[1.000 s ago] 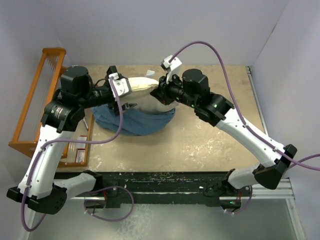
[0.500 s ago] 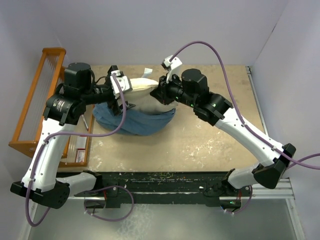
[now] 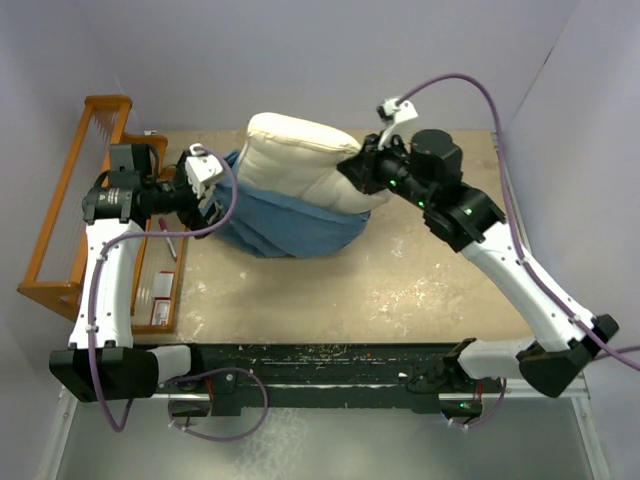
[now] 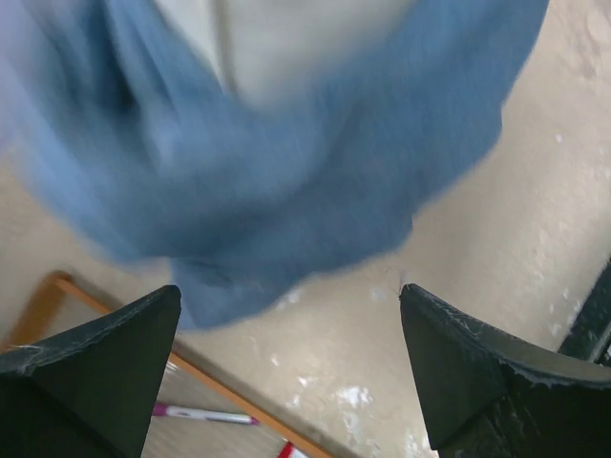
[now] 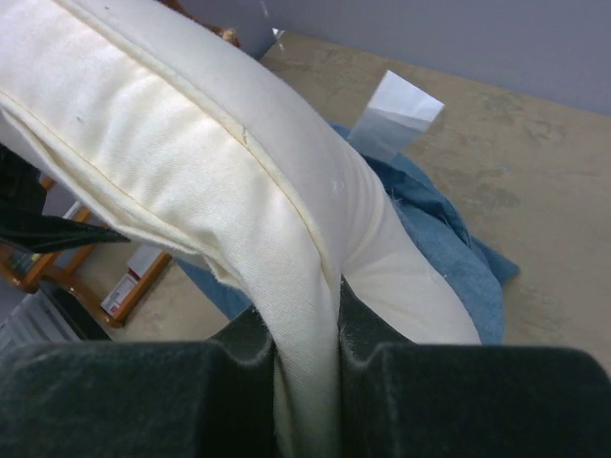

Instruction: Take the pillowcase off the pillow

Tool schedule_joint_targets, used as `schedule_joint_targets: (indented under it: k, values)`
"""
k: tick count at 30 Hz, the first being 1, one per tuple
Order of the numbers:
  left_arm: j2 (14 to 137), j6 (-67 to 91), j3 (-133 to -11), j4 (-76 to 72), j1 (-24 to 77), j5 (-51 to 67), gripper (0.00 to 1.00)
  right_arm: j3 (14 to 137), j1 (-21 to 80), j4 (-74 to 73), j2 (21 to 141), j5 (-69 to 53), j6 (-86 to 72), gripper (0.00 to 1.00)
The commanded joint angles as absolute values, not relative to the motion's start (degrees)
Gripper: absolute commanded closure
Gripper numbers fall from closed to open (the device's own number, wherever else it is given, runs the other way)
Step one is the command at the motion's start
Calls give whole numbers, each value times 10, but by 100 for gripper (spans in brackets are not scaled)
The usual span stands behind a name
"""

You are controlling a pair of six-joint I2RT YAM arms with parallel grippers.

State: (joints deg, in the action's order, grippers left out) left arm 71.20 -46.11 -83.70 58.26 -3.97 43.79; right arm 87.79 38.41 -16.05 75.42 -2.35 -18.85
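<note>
I need to move my left gripper to the right in the top view next, onto the bunched fold of the pillowcase, because the pillowcase hangs apart from the gripper's spread fingers.
The cream pillow (image 3: pixel 300 160) is lifted and sticks out of the dusty-blue pillowcase (image 3: pixel 285 225), which bunches around its lower part on the table. My right gripper (image 3: pixel 352 172) is shut on the pillow's right edge; in the right wrist view the cream seam (image 5: pixel 310 363) is pinched between the jaws, with blue cloth (image 5: pixel 449 258) beyond. My left gripper (image 3: pixel 212 200) is open and empty at the pillowcase's left side. In the left wrist view the blurred pillowcase (image 4: pixel 286 210) hangs ahead of the spread fingers (image 4: pixel 468 363), apart from them. The bear face is hidden.
An orange wooden rack (image 3: pixel 80 200) stands along the left edge, with a flat box (image 3: pixel 160 295) beside it. A pink pen (image 4: pixel 205 414) lies by the wooden frame edge. A white tag (image 5: pixel 396 110) sticks up behind the pillow. Walls close in the back and sides.
My right gripper has pulled the pillow up and to the right, so much more cream shows out of the blue case. My left gripper has stayed open, moved down and drawn back left.
</note>
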Motion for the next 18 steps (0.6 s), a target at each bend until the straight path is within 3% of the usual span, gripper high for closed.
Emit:
schedule_joint_targets:
  k: [1,7,12,18]
  values:
    - [675,-514,-760,532,-47,479,1,829,354,-95,673,-39,-215,100]
    - [725,-488,-748,439,-38,539,1,743,321,-52,604,-123,-215,100]
    - [743,-481,-739,384,49,510,0,697,304,-3,575,-206,-227,100]
    - [771,-522,-749,416,83,498,12,668,272,37,561,-252,-256,100]
